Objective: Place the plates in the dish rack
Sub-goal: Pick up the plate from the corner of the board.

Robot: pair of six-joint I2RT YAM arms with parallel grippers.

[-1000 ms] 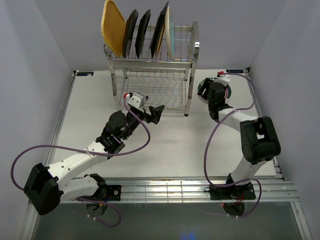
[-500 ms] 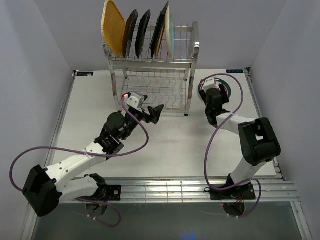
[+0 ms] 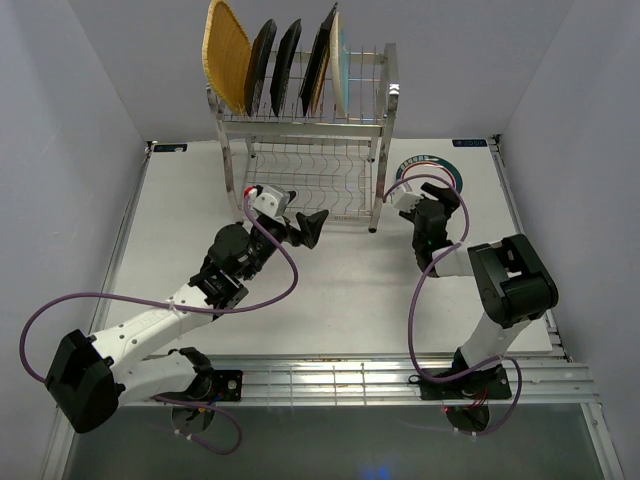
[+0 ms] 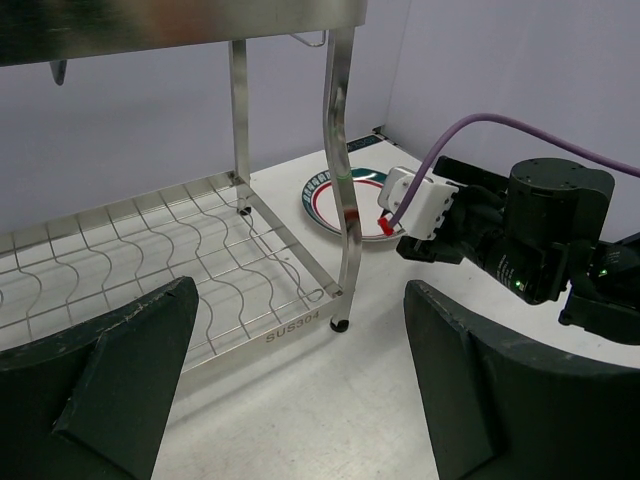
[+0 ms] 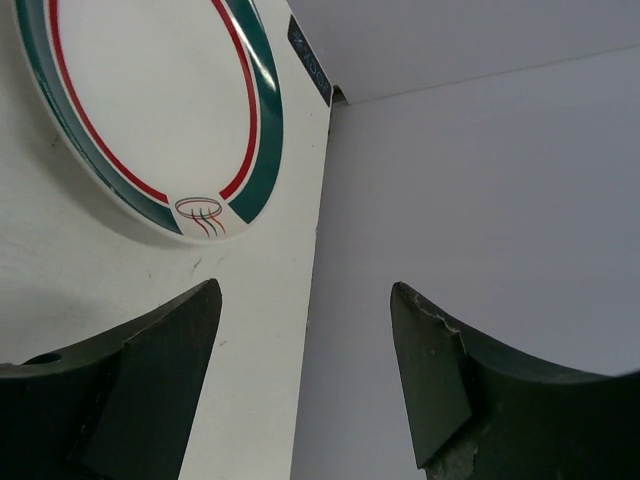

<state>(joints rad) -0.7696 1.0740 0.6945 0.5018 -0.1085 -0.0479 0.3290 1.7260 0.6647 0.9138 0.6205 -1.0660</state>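
The white plate's near rim (image 5: 203,222) is clear of the table, so I'll next lower my right gripper to the table and bring its open fingers around that rim.
The dish rack (image 3: 300,120) stands at the back of the table. Its upper tier holds a woven orange-tan plate (image 3: 227,55), black plates (image 3: 275,65) and a cream-blue plate (image 3: 340,62), all on edge. Its lower shelf (image 4: 190,265) is bare. A teal-rimmed white plate (image 3: 432,168) lies flat on the table right of the rack; it also shows in the left wrist view (image 4: 345,195) and the right wrist view (image 5: 150,100). My right gripper (image 3: 447,198) is open and empty just near of this plate. My left gripper (image 3: 312,228) is open and empty in front of the rack's lower shelf.
The rack's front right post (image 4: 342,190) stands between my left gripper and the plate. The right arm's wrist (image 4: 530,240) sits close to that post. The table's right edge and the side wall (image 5: 450,180) are near the right gripper.
My right gripper has drawn back toward the near side off the teal-rimmed plate, which now shows more fully. The left arm has barely moved.
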